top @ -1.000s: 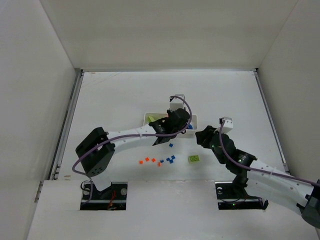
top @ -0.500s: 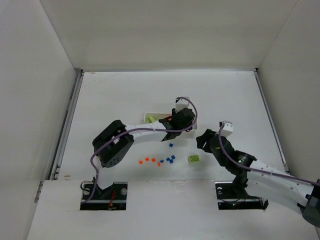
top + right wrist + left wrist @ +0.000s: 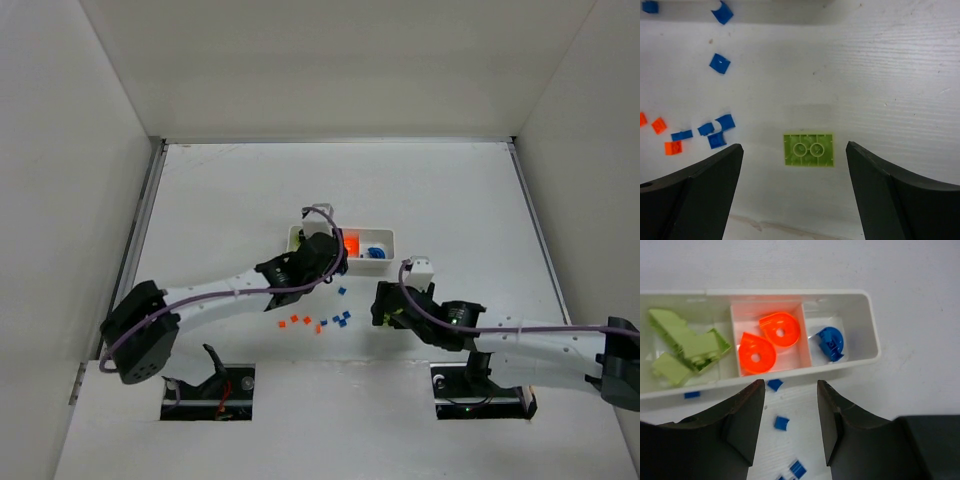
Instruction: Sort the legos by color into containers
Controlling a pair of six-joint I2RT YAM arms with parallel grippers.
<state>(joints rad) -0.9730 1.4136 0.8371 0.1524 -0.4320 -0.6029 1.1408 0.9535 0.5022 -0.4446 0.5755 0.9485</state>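
Observation:
My right gripper moves down onto the lime green brick (image 3: 809, 149) next and closes on its short ends, because it lies between the open fingers with bare table around.
The white tray (image 3: 873, 335) has three containers: lime green legos (image 3: 687, 347) on the left, two orange pieces (image 3: 757, 354) in the middle, one blue piece (image 3: 830, 342) on the right. My left gripper (image 3: 790, 387) hovers open at the tray's near wall (image 3: 391, 240), with nothing held and a small blue brick (image 3: 781, 423) on the table below the gap. My right gripper (image 3: 795, 149) stands wide open around a flat lime green brick (image 3: 809, 149) lying studs-down, touching neither finger. In the top view that brick is hidden under the right gripper (image 3: 385, 304), and the left gripper (image 3: 325, 252) sits over the tray.
Loose blue bricks (image 3: 715, 132) and orange bricks (image 3: 665, 135) lie in a cluster left of the green brick, seen from above as blue (image 3: 340, 318) and orange (image 3: 295, 320). Another blue brick (image 3: 720, 63) lies nearer the tray. White walls enclose the table.
My left arm drew back from the tray's right end toward its left part and its jaws opened. My right gripper moved to the front and left over the green brick, opening wide.

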